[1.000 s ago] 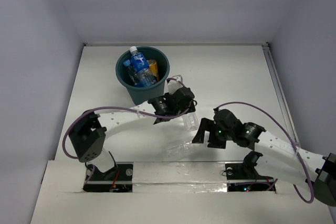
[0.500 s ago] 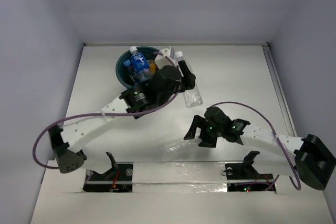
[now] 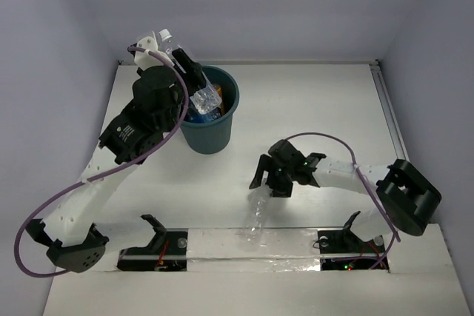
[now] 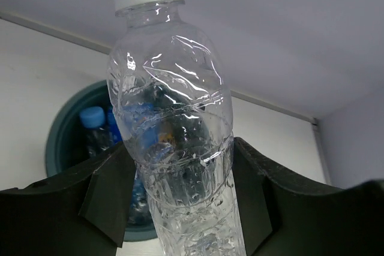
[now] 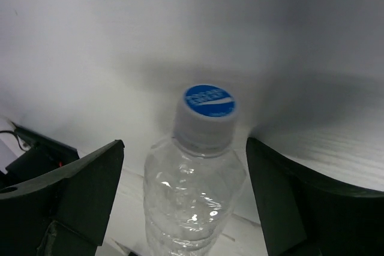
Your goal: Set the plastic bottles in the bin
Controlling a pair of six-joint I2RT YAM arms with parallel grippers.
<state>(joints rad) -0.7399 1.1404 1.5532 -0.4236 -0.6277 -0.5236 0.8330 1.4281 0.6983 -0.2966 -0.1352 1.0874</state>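
Observation:
I should next lower the clear unlabelled bottle base first into the teal bin's opening [image 3: 212, 91] [image 4: 119, 136] and release it with my left gripper, as its base hangs over it.
My left gripper [image 3: 189, 81] is shut on a clear unlabelled bottle [image 3: 185, 72] and holds it tilted, white cap up, above the left rim of the teal bin [image 3: 211, 127]. In the left wrist view the bottle [image 4: 174, 130] sits between both fingers, with the bin [image 4: 63, 142] behind it. A blue-labelled bottle [image 3: 201, 112] stands inside the bin. My right gripper [image 3: 268, 185] is open, its fingers either side of the neck of another clear bottle [image 3: 257, 216] lying on the table. In the right wrist view that bottle [image 5: 195, 190] has gaps on both sides.
The lying bottle reaches the taped near edge of the table [image 3: 252, 246], between the two arm bases. The white back wall [image 3: 252, 5] rises just behind the bin. The left arm's purple cable [image 3: 44, 205] loops out to the left.
My left arm has lifted its bottle from beside the bin's right side to above the left rim. My right gripper has moved left over the lying bottle, which has turned towards the near edge.

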